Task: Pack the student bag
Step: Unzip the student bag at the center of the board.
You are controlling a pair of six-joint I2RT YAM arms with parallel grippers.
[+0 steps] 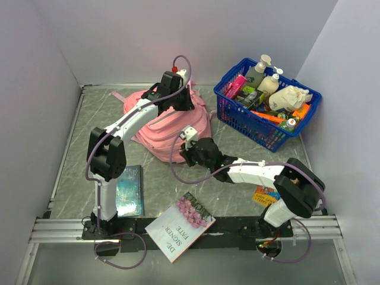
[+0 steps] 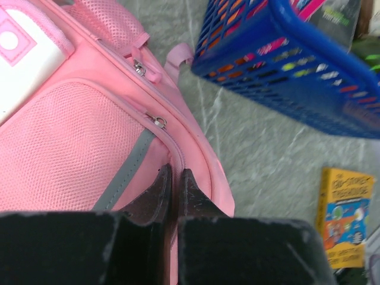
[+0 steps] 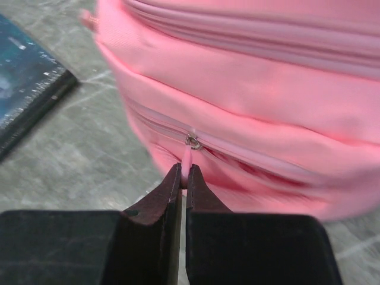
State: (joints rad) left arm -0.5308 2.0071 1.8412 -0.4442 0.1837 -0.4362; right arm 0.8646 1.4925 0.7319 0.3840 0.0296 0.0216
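Observation:
The zipper is still shut toward the dark blue book. My right gripper should pull the zipper pull that way next, along the bag's near edge.
The pink student bag (image 1: 169, 127) lies on the table at the middle back. My left gripper (image 2: 176, 173) is on the bag's upper right side, shut on a fold of its pink fabric beside a grey strip; two zipper sliders (image 2: 157, 120) sit just beyond it. My right gripper (image 3: 183, 171) is at the bag's near edge, shut on the pink zipper pull (image 3: 187, 157) of a zipper on the bag (image 3: 249, 89). In the top view the right gripper (image 1: 189, 152) touches the bag's front rim.
A blue basket (image 1: 264, 107) full of bottles and stationery stands at the back right. A dark blue book (image 1: 129, 191) lies near the left arm's base, a white book (image 1: 180, 228) at the front edge, a yellow book (image 1: 265, 195) under the right arm.

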